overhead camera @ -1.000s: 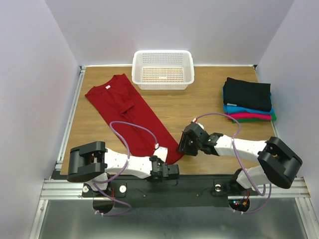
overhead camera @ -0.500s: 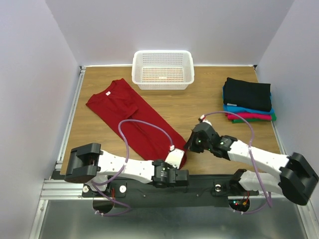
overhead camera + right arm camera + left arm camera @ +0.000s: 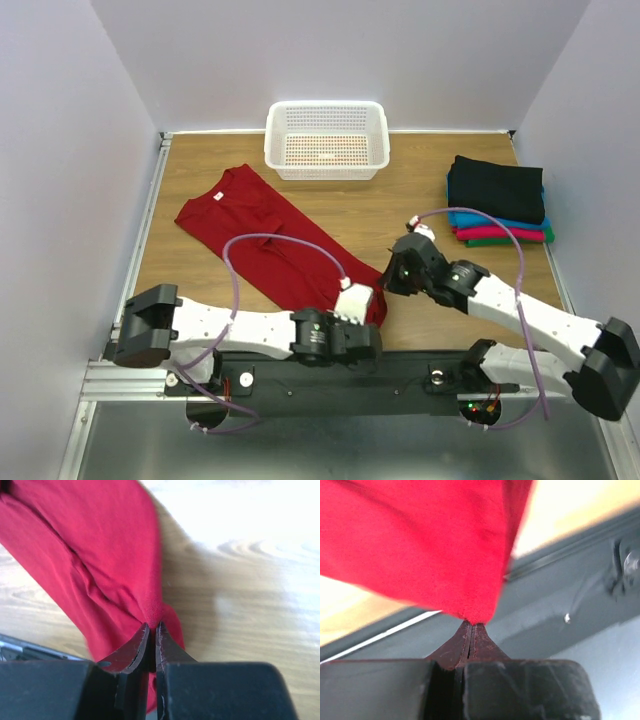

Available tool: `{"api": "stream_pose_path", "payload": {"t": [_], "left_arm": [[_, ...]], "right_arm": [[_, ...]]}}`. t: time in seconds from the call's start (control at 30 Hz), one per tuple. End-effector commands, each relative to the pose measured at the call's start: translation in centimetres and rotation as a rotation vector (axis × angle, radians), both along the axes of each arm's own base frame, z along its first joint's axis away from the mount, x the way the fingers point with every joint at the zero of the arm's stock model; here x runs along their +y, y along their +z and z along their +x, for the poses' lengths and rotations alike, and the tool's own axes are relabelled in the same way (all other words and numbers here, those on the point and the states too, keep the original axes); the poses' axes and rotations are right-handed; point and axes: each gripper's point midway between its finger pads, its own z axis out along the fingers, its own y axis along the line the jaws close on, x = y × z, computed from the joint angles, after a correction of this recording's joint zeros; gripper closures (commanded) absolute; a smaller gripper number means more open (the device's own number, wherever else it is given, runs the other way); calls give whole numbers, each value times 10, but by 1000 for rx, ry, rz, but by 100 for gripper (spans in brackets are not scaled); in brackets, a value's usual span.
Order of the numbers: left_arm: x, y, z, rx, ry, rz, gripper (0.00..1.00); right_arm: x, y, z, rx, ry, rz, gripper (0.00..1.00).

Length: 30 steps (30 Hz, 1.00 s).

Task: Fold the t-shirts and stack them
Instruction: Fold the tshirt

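Observation:
The dark red t-shirt is lying stretched long, so my right gripper needs to carry its hem corner outward onto the shirt's edge nearer the basket next and let it go.
The dark red t-shirt (image 3: 270, 240) lies stretched in a long diagonal band on the wooden table, neck label at the far left, hem near the front edge. My left gripper (image 3: 368, 318) is shut on its near hem corner; the left wrist view shows the jaws (image 3: 472, 623) closed on the red cloth (image 3: 420, 545) above the rail. My right gripper (image 3: 388, 283) is shut on the hem's other corner; the right wrist view shows the jaws (image 3: 154, 626) pinching bunched cloth (image 3: 100, 555). Folded black (image 3: 495, 187), blue (image 3: 470, 220), magenta (image 3: 490, 233) and green (image 3: 548, 233) shirts are stacked at the far right.
A white perforated basket (image 3: 326, 168) stands at the back middle of the table (image 3: 400, 200). The dark metal rail (image 3: 400, 370) runs along the near edge, right under the left gripper. White walls close in the left, back and right sides.
Both grippers have moved to the right with the hem in their jaws, the right one also slightly back. The shirt has slid rightwards across the table with them.

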Motion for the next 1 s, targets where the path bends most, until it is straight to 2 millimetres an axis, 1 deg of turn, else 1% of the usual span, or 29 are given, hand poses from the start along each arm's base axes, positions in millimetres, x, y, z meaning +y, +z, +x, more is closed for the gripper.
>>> {"api": "stream_pose_path", "payload": {"t": [0.0,0.03,0.07,0.1,0.13,0.17,0.2,0.23,0.27,0.3,0.37,0.4,0.43,0.5,0.53,0.57,0.63,0.67,0.7,0.73,0.77,0.8,0.87,0.9,0.93,0.97], "left_arm": [[21,15,35,-26,123,-68,100],[32,15,49,-46,185,-62,100],[37,26,54,-57,207,-97,100],[42,30,60,-67,229,-116,100],[53,27,72,-81,272,-115,100],[61,33,78,-82,301,-148,100],[67,32,84,-81,320,-155,100],[72,30,89,-74,338,-164,100],[88,25,99,-76,392,-160,100],[97,22,103,-83,421,-156,100],[109,24,111,-103,477,-166,100],[119,31,118,-130,524,-183,100],[125,30,121,-138,547,-186,100],[135,35,128,-152,591,-211,100],[144,34,134,-161,624,-207,100],[150,35,137,-173,646,-210,100],[162,33,144,-197,697,-197,100],[174,29,151,-204,746,-187,100],[178,28,154,-212,764,-183,100],[191,25,161,-223,807,-166,100],[196,25,165,-232,831,-161,100],[203,25,168,-237,854,-153,100],[210,25,175,-255,864,-144,100],[218,26,182,-265,894,-140,100],[216,31,190,-282,894,-170,100],[221,30,194,-293,880,-149,100]], "right_arm": [[13,26,33,-67,-22,-31,93],[18,19,38,-49,-12,-59,93],[22,17,42,-41,-6,-68,93],[33,30,51,-59,2,-49,93],[40,20,55,-33,27,-72,93],[47,23,61,-38,38,-69,93],[53,25,66,-41,45,-71,93],[66,39,76,-65,64,-49,94],[72,30,82,-50,72,-67,94],[85,43,92,-73,88,-48,94],[96,40,100,-63,102,-46,95],[105,30,106,-43,114,-51,96],[115,42,116,-62,110,-29,96],[129,44,127,-64,113,-14,97],[137,32,130,-38,128,-22,97],[147,43,138,-59,134,2,98],[155,41,146,-59,138,2,98],[161,38,153,-61,138,1,98],[164,37,157,-64,137,-3,98],[166,36,159,-65,138,-4,98],[169,27,162,-56,142,-16,98],[174,34,167,-71,146,-6,98],[177,30,173,-77,142,-15,98],[179,24,175,-71,142,-23,98],[183,27,180,-80,141,-18,98],[185,26,182,-81,144,-20,98]]}}
